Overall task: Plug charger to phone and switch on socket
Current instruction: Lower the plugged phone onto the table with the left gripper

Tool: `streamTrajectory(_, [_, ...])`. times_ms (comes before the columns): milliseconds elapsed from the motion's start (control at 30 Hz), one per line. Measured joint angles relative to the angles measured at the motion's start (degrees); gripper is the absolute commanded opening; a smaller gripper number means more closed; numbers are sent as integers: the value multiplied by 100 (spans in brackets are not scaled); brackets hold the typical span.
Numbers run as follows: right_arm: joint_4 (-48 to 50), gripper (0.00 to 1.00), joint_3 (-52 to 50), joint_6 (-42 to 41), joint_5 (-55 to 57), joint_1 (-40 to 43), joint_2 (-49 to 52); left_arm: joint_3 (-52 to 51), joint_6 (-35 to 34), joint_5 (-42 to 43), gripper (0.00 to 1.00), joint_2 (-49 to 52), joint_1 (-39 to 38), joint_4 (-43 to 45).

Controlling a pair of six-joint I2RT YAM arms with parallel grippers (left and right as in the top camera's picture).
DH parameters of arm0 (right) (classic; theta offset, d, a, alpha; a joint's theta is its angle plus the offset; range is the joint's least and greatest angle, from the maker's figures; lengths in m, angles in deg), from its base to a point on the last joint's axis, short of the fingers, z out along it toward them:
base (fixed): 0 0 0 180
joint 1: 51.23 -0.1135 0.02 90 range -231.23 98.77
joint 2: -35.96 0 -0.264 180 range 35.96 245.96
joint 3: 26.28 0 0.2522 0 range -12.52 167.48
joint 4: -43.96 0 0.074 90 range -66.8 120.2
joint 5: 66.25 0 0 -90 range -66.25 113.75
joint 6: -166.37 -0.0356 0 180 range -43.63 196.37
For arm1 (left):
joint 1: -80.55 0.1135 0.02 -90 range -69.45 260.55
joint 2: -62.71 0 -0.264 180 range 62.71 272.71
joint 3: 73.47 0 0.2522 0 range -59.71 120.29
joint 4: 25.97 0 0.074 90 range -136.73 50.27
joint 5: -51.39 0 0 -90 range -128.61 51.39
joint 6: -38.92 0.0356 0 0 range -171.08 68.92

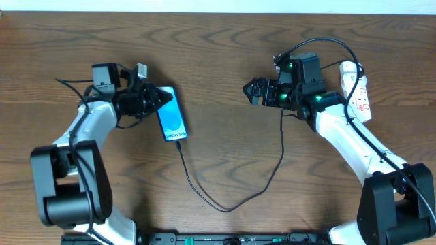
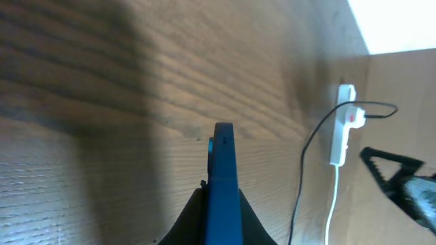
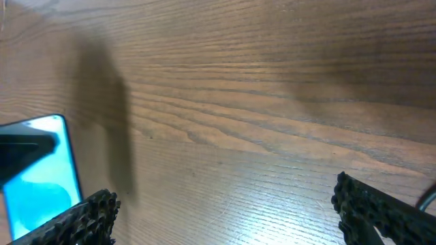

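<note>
The cable is already in the phone's lower end, so my left gripper should next lower the phone onto the wood beneath it and release it there.
The phone lies left of centre, light blue screen up. My left gripper is shut on the phone's upper end; in the left wrist view the phone shows edge-on between the fingers. The thin black charger cable runs from the phone's lower end in a loop toward the right arm. The white socket strip lies at the far right, and shows in the left wrist view. My right gripper is open and empty over bare wood, between the phone and the socket. The phone shows at the left of the right wrist view.
The wooden table fills the view. A white cord runs from the socket strip. Thicker black robot cables arch over the right arm. The arm bases stand at the front corners.
</note>
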Motion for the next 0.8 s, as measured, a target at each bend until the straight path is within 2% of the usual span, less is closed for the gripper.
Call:
streamTrajectory(267, [-42,99,0,0,0,0,0,0,0,-92,7,422,-153,20])
streamTrajectory(800, [-81,99,0,0,0,0,0,0,0,-391,7,529,-153,17])
